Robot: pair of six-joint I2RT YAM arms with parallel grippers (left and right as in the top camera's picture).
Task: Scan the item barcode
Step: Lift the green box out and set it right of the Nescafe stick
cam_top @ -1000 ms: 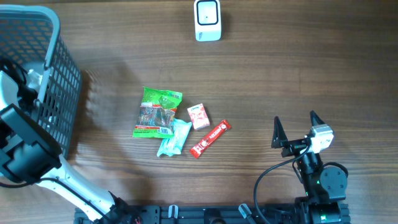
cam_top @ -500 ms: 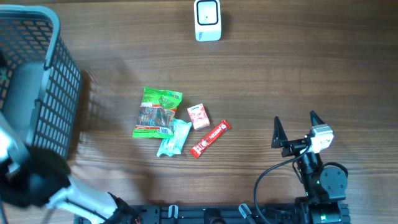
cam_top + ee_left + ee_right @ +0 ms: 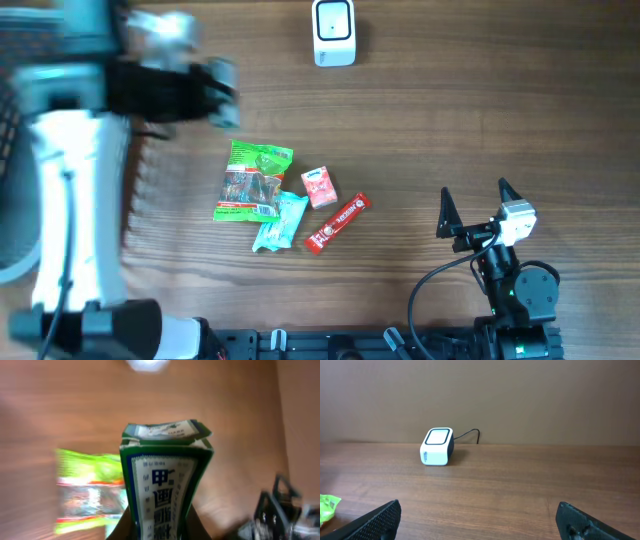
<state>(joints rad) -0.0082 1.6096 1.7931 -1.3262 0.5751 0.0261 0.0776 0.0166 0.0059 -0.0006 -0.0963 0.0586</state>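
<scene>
I will next move my left gripper to the right in the overhead view and down onto the tabletop past the red bar, because that spot is bare.
In the left wrist view, my left gripper (image 3: 157, 531) is shut on a green-and-white carton (image 3: 161, 480) with dark blue print, which stands upright between the dark fingers (image 3: 118, 529). From overhead, the left arm is a motion blur at the upper left, with its gripper (image 3: 218, 85) over the table; the carton is a small grey-green blur at its tip. The white barcode scanner (image 3: 333, 32) sits at the far middle of the table and shows in the right wrist view (image 3: 437, 446). My right gripper (image 3: 473, 206) stands open and empty at the near right, far from the scanner.
A green snack bag (image 3: 252, 180), a teal packet (image 3: 281, 221), a small red-and-white box (image 3: 319, 186) and a red bar (image 3: 338, 222) lie together mid-table. The grey mesh basket (image 3: 12, 150) stands at the left edge, mostly behind the left arm.
The left arm has swung up from the basket and to the right, and is now blurred over the table's upper left. The right arm and the table items have not moved.
</scene>
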